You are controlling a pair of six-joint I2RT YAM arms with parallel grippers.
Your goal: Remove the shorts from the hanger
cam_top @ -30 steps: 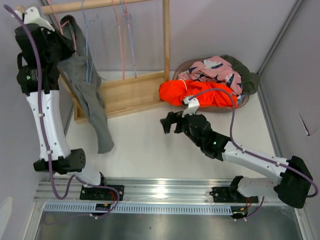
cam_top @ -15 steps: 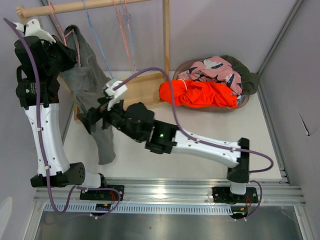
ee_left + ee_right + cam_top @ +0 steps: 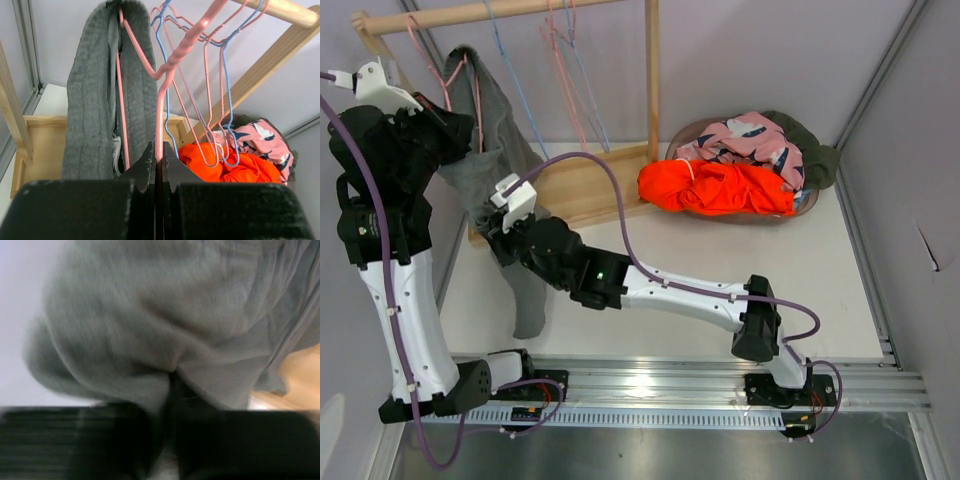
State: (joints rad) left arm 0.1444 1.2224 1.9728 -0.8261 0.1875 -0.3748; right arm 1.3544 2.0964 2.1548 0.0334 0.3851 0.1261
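Note:
I need to gently move the hanger's wire outward with my left gripper, toward the rack's top rod that holds the pink hanger, and then let go of the wire.
Grey shorts [image 3: 496, 150] hang over a pink hanger [image 3: 476, 92] at the left end of the wooden rack, with one leg trailing down to the table. My left gripper [image 3: 446, 118] is shut on the hanger's thin pink wire [image 3: 161, 115], and the fingertips [image 3: 148, 156] pinch it from both sides. The grey shorts [image 3: 92, 110] drape beside that wire. My right gripper [image 3: 502, 238] reaches across to the shorts' lower part and is shut on a fold of grey fabric [image 3: 165, 315], which fills the right wrist view.
The wooden rack has a top rod [image 3: 500, 12], a post [image 3: 652, 70] and a base tray [image 3: 590, 185]. Empty blue and pink hangers [image 3: 570, 70] hang from the rod. A basket [image 3: 810, 205] at the right holds orange [image 3: 720, 188], floral pink [image 3: 745, 140] and olive shorts [image 3: 820, 150].
My right arm swung from beside the basket across to the left and closed its open jaws on the grey shorts. My left arm shifted a little left with the hanger.

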